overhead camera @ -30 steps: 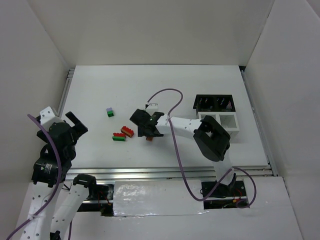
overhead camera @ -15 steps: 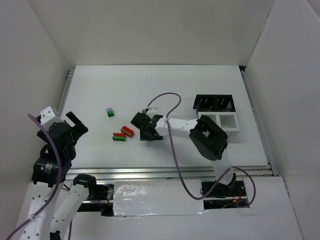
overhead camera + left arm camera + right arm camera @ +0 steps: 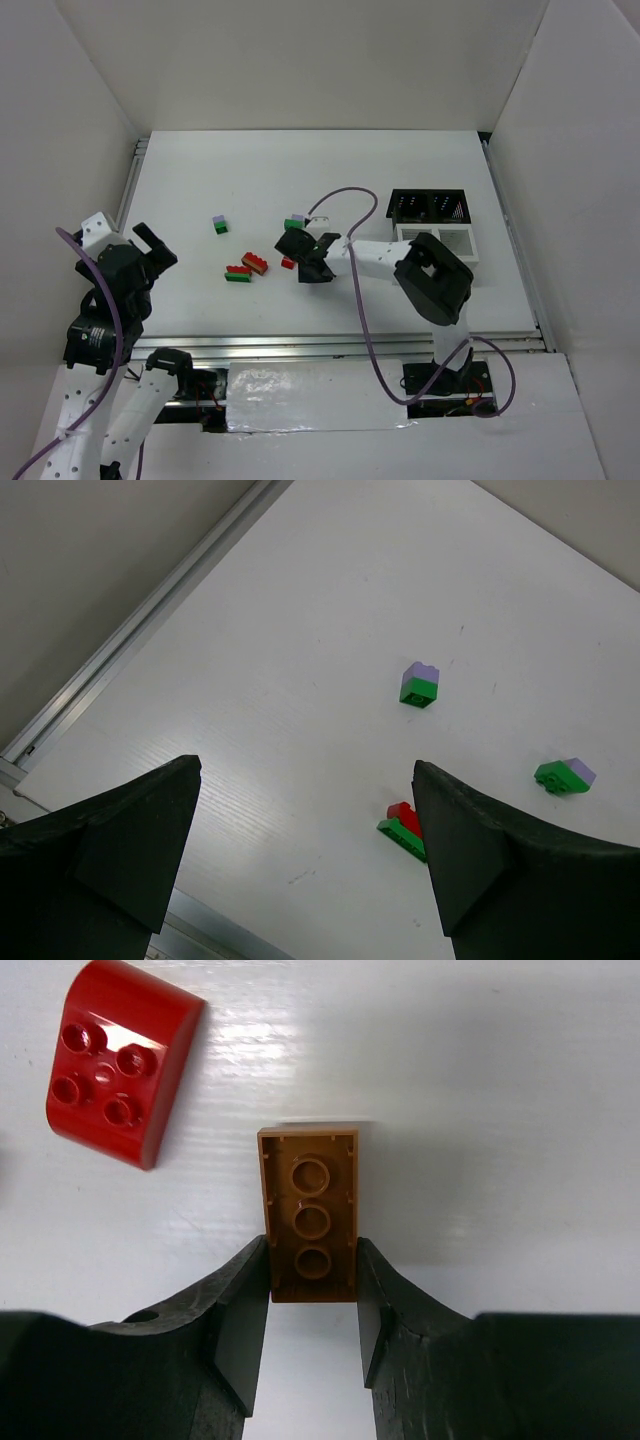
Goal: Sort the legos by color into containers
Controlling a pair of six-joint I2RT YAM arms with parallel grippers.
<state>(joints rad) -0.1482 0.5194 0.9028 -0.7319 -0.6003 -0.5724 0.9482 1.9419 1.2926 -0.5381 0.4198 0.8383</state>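
The orange-brown lego will be lifted by my right gripper next. My right gripper will then move toward the white container, over the container's section nearer the loose legos [image 3: 412, 232].
My right gripper [image 3: 312, 1280] is shut on an orange-brown lego [image 3: 310, 1215] that it holds underside up just off the table, one finger pressed against each long side. A red curved lego [image 3: 118, 1060] lies just beyond it to the left. From above, the right gripper [image 3: 305, 262] is mid-table with that red lego [image 3: 288, 263] beside it. Two lavender-on-green legos [image 3: 218, 225] [image 3: 296, 220] and a red-on-green pair [image 3: 238, 273] lie nearby. The black container [image 3: 428, 207] and the white container [image 3: 450, 243] stand at the right. My left gripper [image 3: 305, 860] hangs open over bare table at the left.
An orange-red lego [image 3: 254, 263] lies beside the red-on-green pair. White walls enclose the table on three sides. A metal rail [image 3: 130, 190] runs along the left edge. A purple cable [image 3: 345, 200] loops over the right arm.
The right gripper's jaws have closed onto the orange-brown lego, and the gripper has shifted slightly right. The red lego now shows beside it. The left arm has stayed put.
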